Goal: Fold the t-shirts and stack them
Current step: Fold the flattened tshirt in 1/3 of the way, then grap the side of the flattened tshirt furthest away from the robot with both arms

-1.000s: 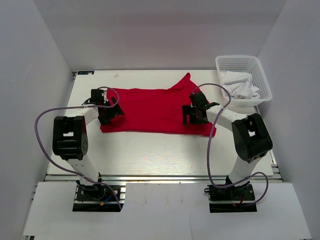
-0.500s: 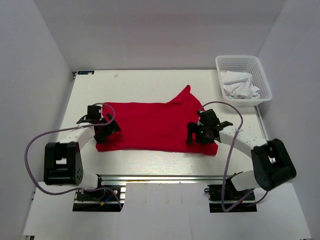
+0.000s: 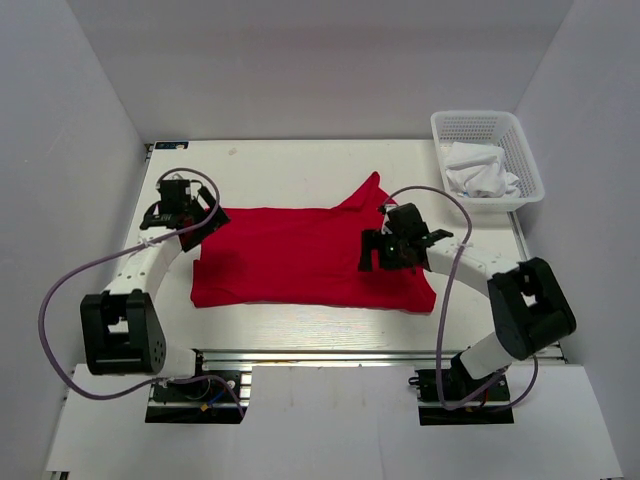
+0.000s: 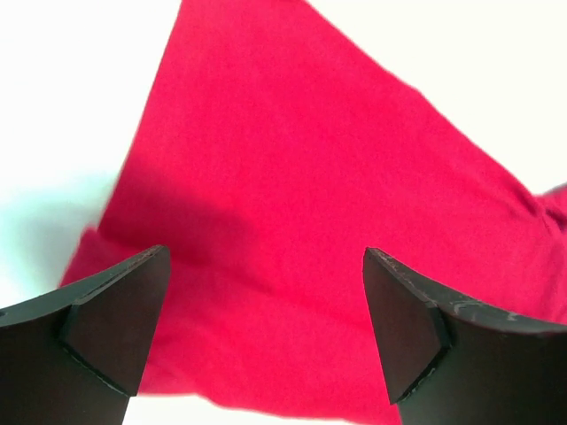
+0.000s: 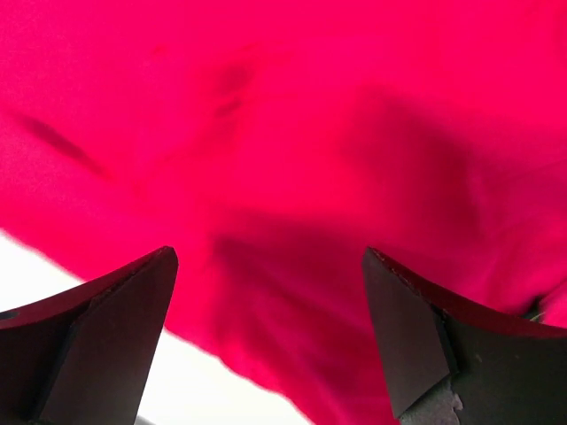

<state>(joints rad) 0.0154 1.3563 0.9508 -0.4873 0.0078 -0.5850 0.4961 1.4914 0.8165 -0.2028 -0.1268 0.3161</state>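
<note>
The red fabric [image 4: 292, 177] has its narrowing far end [image 4: 232, 9] toward the top of the left wrist view. My left gripper will move outward and down to there next.
A bright red t-shirt [image 3: 300, 250] lies spread across the middle of the table, one sleeve pointing to the back right. My left gripper [image 3: 190, 222] is open and empty above the shirt's left edge; in the left wrist view [image 4: 266, 328] red fabric [image 4: 292, 177] fills the gap between its fingers. My right gripper [image 3: 378, 250] is open and empty above the shirt's right part; in the right wrist view [image 5: 270, 332] the red cloth [image 5: 292, 142] and its edge show below.
A white mesh basket [image 3: 525, 165] holding white cloth [image 3: 480, 170] stands at the back right corner. Grey walls close in the table on three sides. Purple cables loop from both arms.
The shirt was pulled toward the near edge, then let go. Both grippers have since lifted off and moved back, the left one toward the far left, the right one slightly left.
</note>
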